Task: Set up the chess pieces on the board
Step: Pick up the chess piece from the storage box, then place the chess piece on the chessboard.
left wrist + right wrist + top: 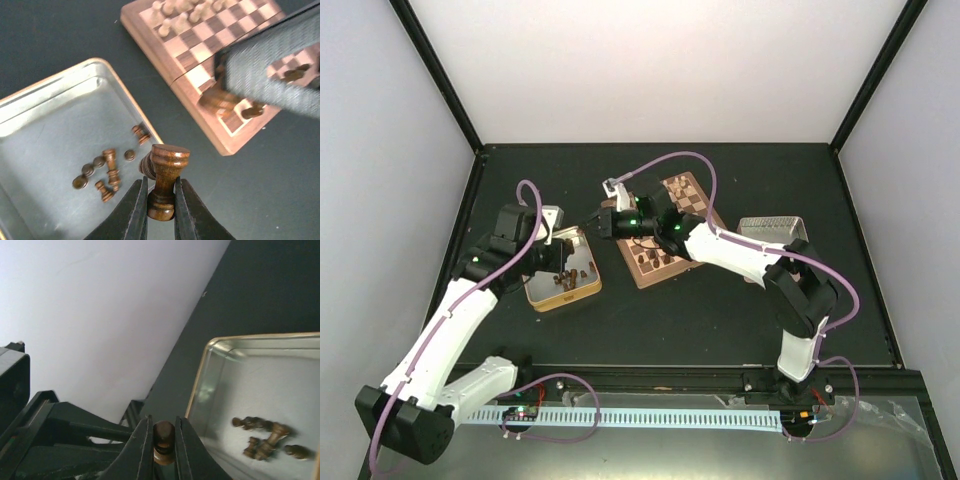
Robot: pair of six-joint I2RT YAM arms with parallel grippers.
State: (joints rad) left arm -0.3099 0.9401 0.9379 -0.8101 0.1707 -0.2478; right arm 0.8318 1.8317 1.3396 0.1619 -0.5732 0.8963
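Note:
My right gripper will next swing down onto the near half of the board, to its right in the top view, to let go of the pawn where dark pieces stand.
My left gripper [161,181] is shut on a dark-brown chess piece [169,161], held upright over the rim of an open metal tin [45,125]. Several more dark pieces [107,170] lie loose in the tin. In the top view the left gripper [558,262] hangs over this tin [577,248]. My right gripper [163,421] is shut on another small dark piece [163,439]; in the top view it [599,222] sits left of the board [686,194]. The board [200,50] carries cream pieces [180,15] on its far rows and a few dark pieces [295,74] near the right arm.
The right arm's grey body [270,65] hangs blurred over part of the board. A second metal tin [770,229] stands right of the board. The dark table [720,320] is walled by white panels on three sides.

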